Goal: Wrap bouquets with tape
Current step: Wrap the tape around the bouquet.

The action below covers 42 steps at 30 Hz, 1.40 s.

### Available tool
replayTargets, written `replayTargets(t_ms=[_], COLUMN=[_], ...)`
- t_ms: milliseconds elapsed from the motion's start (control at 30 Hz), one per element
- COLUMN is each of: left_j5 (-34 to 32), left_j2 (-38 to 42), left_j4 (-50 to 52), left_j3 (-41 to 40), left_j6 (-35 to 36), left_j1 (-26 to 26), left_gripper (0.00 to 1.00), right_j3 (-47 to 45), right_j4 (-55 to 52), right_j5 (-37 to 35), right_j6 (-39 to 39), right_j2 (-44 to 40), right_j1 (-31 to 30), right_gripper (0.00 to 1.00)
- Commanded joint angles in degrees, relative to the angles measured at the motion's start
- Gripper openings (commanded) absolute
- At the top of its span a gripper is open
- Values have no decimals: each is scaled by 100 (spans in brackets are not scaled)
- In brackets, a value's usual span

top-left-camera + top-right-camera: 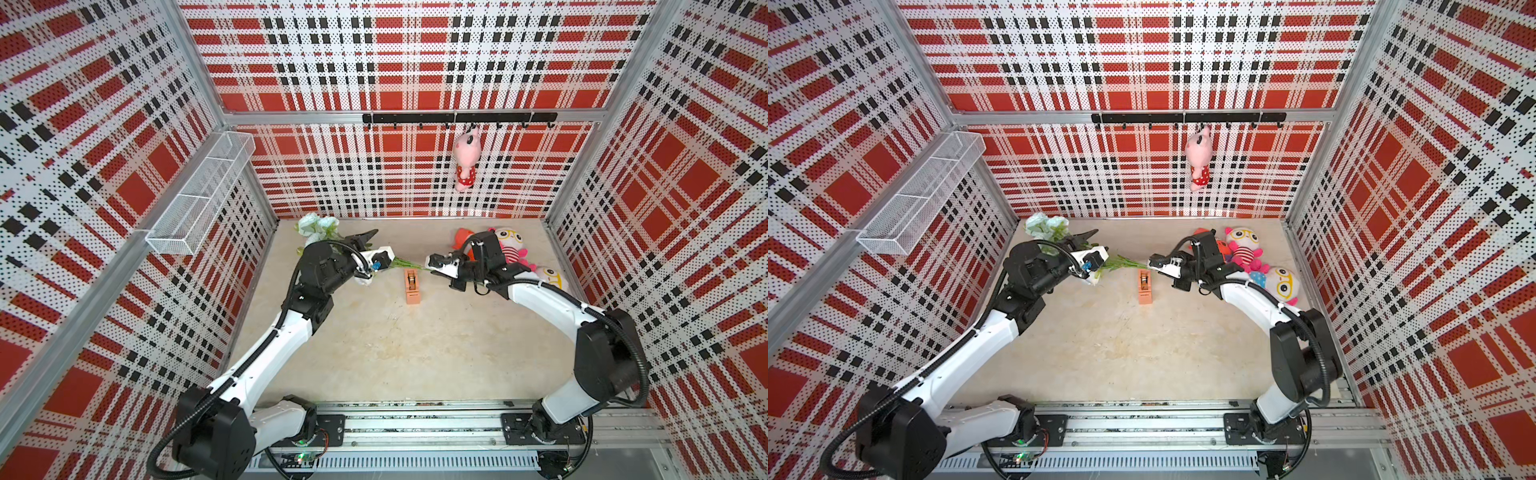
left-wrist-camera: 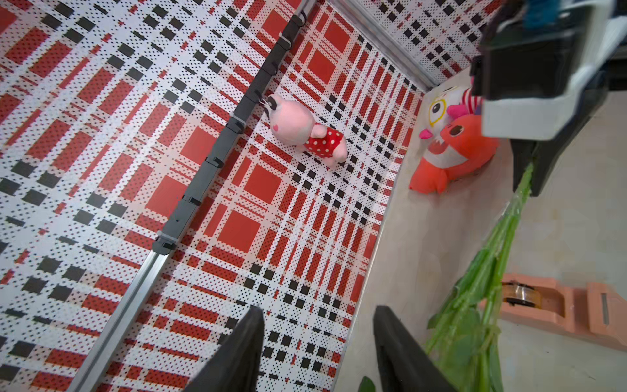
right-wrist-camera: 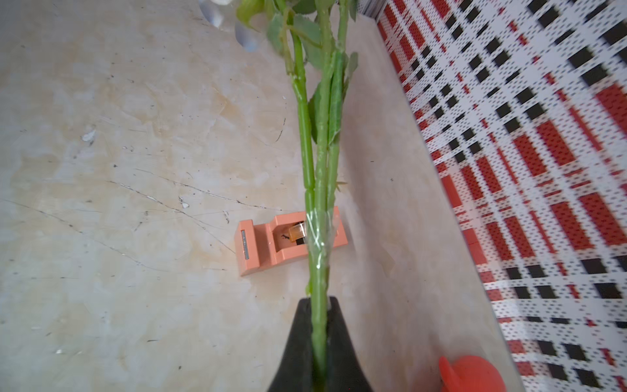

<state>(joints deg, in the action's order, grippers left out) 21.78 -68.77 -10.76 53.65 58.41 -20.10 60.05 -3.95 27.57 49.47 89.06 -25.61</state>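
Note:
I need to carry the stems with my right gripper back toward my base, over the bare tabletop nearer me [image 1: 430, 328] [image 3: 173, 320], and release them there, because the tape dispenser is beneath them now.
The bouquet's pale blue-white roses [image 1: 318, 226] [image 1: 1044, 226] lie at the back left, partly hidden by my left arm. Its long green stems [image 1: 409, 264] [image 1: 1125, 262] [image 3: 319, 135] reach right, above the table. My right gripper [image 1: 432, 264] [image 1: 1152, 262] [image 3: 319, 302] is shut on the stem ends. A band of clear tape [image 3: 319, 237] circles the stems just past its jaws. My left gripper [image 1: 363, 237] [image 1: 1084, 237] [image 2: 319, 309] stands open and empty, with the stems [image 2: 492, 271] beside it. The peach-orange tape dispenser [image 1: 412, 286] [image 1: 1145, 286] [image 2: 556, 305] [image 3: 264, 244] sits on the table under the stems.
An orange plush fish [image 1: 461, 239] [image 2: 454, 152] and two owl-eyed plush toys [image 1: 511, 245] [image 1: 550, 276] lie at the back right behind my right arm. A pink plush [image 1: 465, 162] hangs from the black hook rail [image 1: 415, 118]. A white wire basket [image 1: 199, 195] juts from the left wall.

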Motion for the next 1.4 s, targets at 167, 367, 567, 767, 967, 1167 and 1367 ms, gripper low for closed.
replayTargets(t_ms=[167, 367, 567, 767, 967, 1167, 1367], left_j5=[-1217, -1031, -1657, -1918, -2054, -2195, -2170], left_j2=[-249, -118, -144, -172, -551, -1137, -1545], left_j4=[790, 794, 353, 123, -6, 117, 170], left_j3=[-216, -882, -1661, -2129, -2259, -2019, -1850], left_j6=[134, -430, -735, -1084, -1220, -1148, -1123], left_j1=[-991, -1203, -1568, -1889, -1893, -1884, -1803], left_gripper=[59, 60, 60, 60, 61, 55, 40], right_j3=[-997, -1444, -2134, -2494, -2689, -2754, -2490], right_j4=[2792, 2648, 2956, 3020, 2971, 2797, 2306], right_j5=[-1190, -1600, -1959, -1958, -1943, -1840, -1734], right_j6=[1116, 1317, 1170, 909, 657, 447, 270], right_j2=[-444, -505, -486, -365, -225, -102, 138], right_j1=[-702, -1059, -1278, -1558, -1743, -1808, -1752], right_gripper=[0, 0, 0, 0, 0, 0, 0])
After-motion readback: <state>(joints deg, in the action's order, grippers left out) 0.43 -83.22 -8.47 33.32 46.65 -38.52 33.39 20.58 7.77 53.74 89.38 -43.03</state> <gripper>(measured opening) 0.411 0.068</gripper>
